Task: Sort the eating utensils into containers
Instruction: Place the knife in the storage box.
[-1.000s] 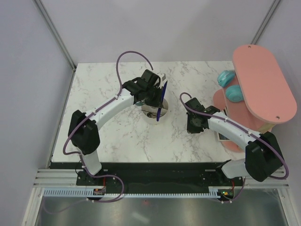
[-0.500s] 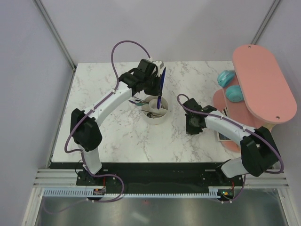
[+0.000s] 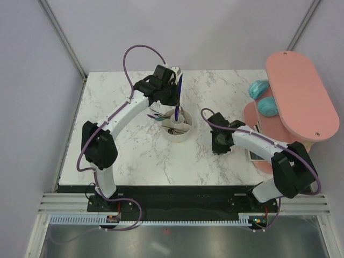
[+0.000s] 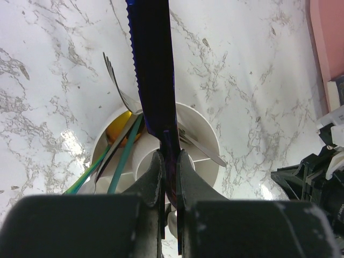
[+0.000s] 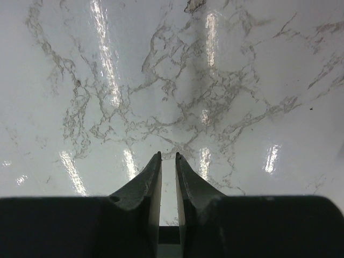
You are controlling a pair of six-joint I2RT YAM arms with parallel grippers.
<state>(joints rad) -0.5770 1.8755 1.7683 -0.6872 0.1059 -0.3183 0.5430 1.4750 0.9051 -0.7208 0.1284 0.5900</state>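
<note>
The knife's end sticks out over the central cup, so my left gripper must next go left in the top view and lower the knife [image 4: 153, 64] into the green sticks' ring section [image 4: 128, 161].
My left gripper [image 4: 170, 156] is shut on a dark blue serrated knife [image 4: 153, 64], gripping it partway along its length. The knife stands nearly upright over the white round holder [image 3: 186, 133], its held end above the central cup [image 4: 148, 166]. In the top view the left gripper [image 3: 171, 97] hangs over the holder's far side. A silver fork [image 4: 121, 91], a gold-bowled spoon [image 4: 121, 130], green sticks [image 4: 122, 164] and a silver blade [image 4: 207, 151] lean in the ring sections. My right gripper [image 5: 167, 156] hovers over bare marble right of the holder, jaws slightly apart, holding nothing.
A large pink oval board [image 3: 302, 94] stands raised at the right edge, with two teal objects [image 3: 263, 98] beside it and a pink base below. The right arm [image 3: 258, 144] lies between the holder and that board.
The left gripper has carried the blue knife up and toward the far left, turning it more upright over the holder. The right gripper has barely shifted.
</note>
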